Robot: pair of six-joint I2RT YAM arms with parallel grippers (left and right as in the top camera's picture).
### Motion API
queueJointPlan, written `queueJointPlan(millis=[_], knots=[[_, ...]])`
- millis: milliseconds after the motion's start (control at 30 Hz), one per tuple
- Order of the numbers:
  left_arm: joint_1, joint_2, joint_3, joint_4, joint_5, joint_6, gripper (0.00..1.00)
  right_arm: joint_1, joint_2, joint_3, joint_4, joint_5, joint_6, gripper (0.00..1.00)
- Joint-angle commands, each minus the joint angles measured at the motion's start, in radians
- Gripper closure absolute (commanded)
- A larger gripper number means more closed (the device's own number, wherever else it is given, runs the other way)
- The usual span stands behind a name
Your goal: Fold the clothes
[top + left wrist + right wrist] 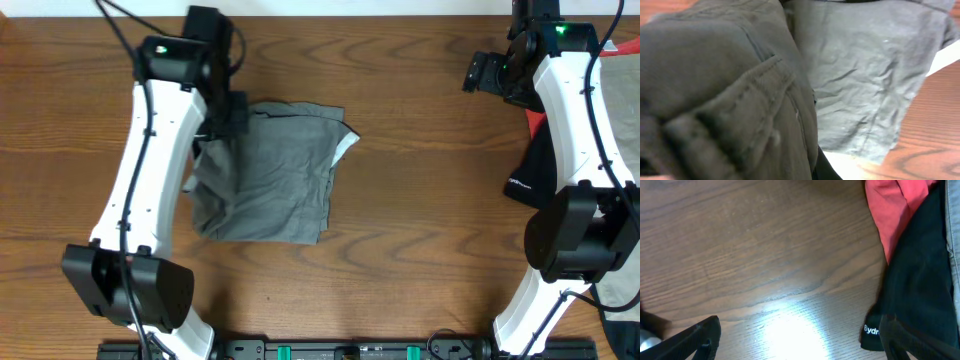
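My left gripper carries the lifted edge it holds across the shorts toward the white lining corner point(343, 147) point(942, 58) next, then opens.
The grey-olive shorts point(270, 175) lie folded in the middle of the table, with a white lining corner at the top right. My left gripper point(228, 113) is at their top left corner. In the left wrist view the shorts' thick stitched fabric point(730, 100) bunches right against the camera and hides the fingers, so the gripper looks shut on the shorts. My right gripper point(485, 72) hangs open and empty over bare wood at the back right; its fingers point(800, 345) are spread wide.
A black garment with a white logo point(535, 165) and a red-orange one point(892, 210) lie at the right edge behind the right arm. A beige cloth point(625, 285) sits at the front right corner. The wooden table point(420, 230) lies around the shorts.
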Motion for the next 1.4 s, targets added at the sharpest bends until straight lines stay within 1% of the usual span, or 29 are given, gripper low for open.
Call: queueJointPlan(millis=[0,267,433,500,700,833,1000,1367], knots=[[-0.047,-0.015,0.021,0.010,0.012,0.013,0.94,-0.006,-0.003,-0.005,-0.001,0.000,0.014,0.01],[-0.098,0.017,0.016,0.023,0.013,-0.027,0.94,-0.006,-0.003,-0.005,-0.001,0.000,0.014,0.01],[-0.103,0.038,-0.021,0.047,0.150,-0.029,0.94,-0.006,-0.003,-0.005,-0.001,0.000,0.014,0.01],[-0.108,0.050,-0.038,0.055,0.168,-0.031,0.94,-0.006,-0.003,-0.005,-0.001,0.000,0.014,0.01],[-0.143,0.080,-0.095,0.081,0.169,-0.055,0.94,-0.006,-0.003,-0.005,-0.001,0.000,0.014,0.01],[-0.179,0.080,-0.149,0.137,0.169,-0.056,0.94,-0.006,-0.003,-0.005,-0.001,0.000,0.014,0.01],[-0.211,0.081,-0.188,0.208,0.169,-0.093,0.94,-0.006,-0.003,-0.005,-0.001,0.000,0.014,0.01],[-0.220,0.081,-0.239,0.328,0.169,-0.119,0.94,-0.006,-0.003,-0.005,-0.001,0.000,0.014,0.01]])
